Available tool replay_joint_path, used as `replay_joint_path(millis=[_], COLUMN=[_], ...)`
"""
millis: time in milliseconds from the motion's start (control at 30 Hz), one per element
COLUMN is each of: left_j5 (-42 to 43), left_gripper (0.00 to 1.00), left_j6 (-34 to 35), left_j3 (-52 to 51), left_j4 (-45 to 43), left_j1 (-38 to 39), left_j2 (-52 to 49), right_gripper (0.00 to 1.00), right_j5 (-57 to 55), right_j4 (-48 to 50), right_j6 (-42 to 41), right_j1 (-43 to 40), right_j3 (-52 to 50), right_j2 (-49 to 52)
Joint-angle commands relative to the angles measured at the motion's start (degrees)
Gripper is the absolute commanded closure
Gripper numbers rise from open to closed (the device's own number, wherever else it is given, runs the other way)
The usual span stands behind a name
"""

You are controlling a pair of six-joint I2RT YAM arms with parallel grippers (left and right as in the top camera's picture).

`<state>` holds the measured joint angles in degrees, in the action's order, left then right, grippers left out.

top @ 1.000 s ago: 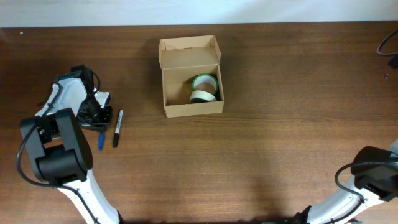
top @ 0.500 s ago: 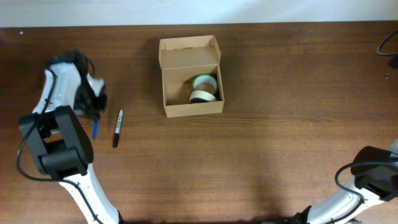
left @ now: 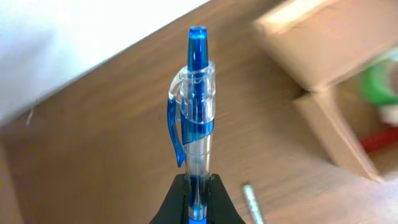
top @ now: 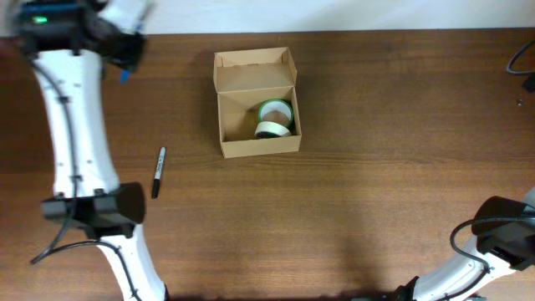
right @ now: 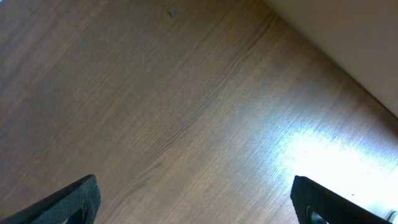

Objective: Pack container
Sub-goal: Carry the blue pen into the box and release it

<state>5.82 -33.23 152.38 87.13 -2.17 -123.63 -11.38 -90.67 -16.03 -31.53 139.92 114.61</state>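
I will move my left gripper to the right in the overhead view, down beside the white tape roll, and let go of the blue pen (top: 124,76), as the container is open.
The container (top: 259,147), a tan cardboard box, stands open at the table's middle back, its flap lid (top: 254,68) folded away behind it. A green tape roll (top: 274,109) and a white one (top: 272,130) lie inside. My left gripper (top: 125,60) is raised over the far left back corner, shut on a blue pen (top: 124,76). The left wrist view shows that blue pen (left: 196,106) upright between the gripper (left: 199,194) fingers, with the container (left: 323,59) to the right. My right gripper (right: 202,205) is open over bare wood, holding nothing.
A black marker (top: 158,171) lies on the table left of the box; the same marker (left: 252,203) shows blurred beside the pen in the left wrist view. The right arm's base (top: 504,232) sits at the front right corner. A cable (top: 525,65) hangs at the right edge.
My left arm has lifted off the table beside the marker and swung up to the far left back corner, carrying the blue pen. The marker, box and right arm stayed put.
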Motion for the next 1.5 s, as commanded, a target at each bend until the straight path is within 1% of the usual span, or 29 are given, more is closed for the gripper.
replay_joint_path(millis=[0, 67, 200, 400, 467, 633, 933, 1100, 1467], left_j5=[3.61, 3.06, 2.80, 4.44, 4.72, 5.16, 5.14, 5.11, 4.94], left_gripper=[0.99, 0.98, 0.98, 0.98, 0.98, 0.99, 0.99, 0.99, 0.99], left_j6=[-12.55, -15.02, -16.59, -16.68, -18.43, -21.77, -22.45, -23.28, -23.28], left_j3=[0.24, 0.24, 0.24, 0.24, 0.24, -0.46, -0.52, -1.88, -9.27], left_j4=[4.96, 7.26, 7.85, 8.13, 8.66, 9.14, 9.51, 9.55, 9.33], left_j1=[8.52, 13.00, 19.89, 25.57, 26.51, 27.69, 27.69, 27.69, 27.69], left_j2=[-0.87, -2.12, -4.98, -9.38, -10.67, -13.55, -19.43, -19.98, -20.00], right_gripper=[0.01, 0.01, 0.01, 0.01, 0.01, 0.01, 0.01, 0.01, 0.01], right_j5=[-0.70, -0.70, -0.70, -0.70, -0.70, -0.70, -0.70, -0.70, -0.70], right_j4=[0.02, 0.02, 0.02, 0.02, 0.02, 0.02, 0.02, 0.02, 0.02], right_j6=[0.17, 0.17, 0.17, 0.17, 0.17, 0.17, 0.17, 0.17, 0.17], right_j1=[0.00, 0.00, 0.00, 0.00, 0.00, 0.00, 0.00, 0.00, 0.00], right_j3=[-0.31, -0.31, -0.31, -0.31, -0.31, -0.31, -0.31, -0.31, -0.31], right_j2=[0.24, 0.24, 0.24, 0.24, 0.24, 0.24, 0.24, 0.24, 0.24])
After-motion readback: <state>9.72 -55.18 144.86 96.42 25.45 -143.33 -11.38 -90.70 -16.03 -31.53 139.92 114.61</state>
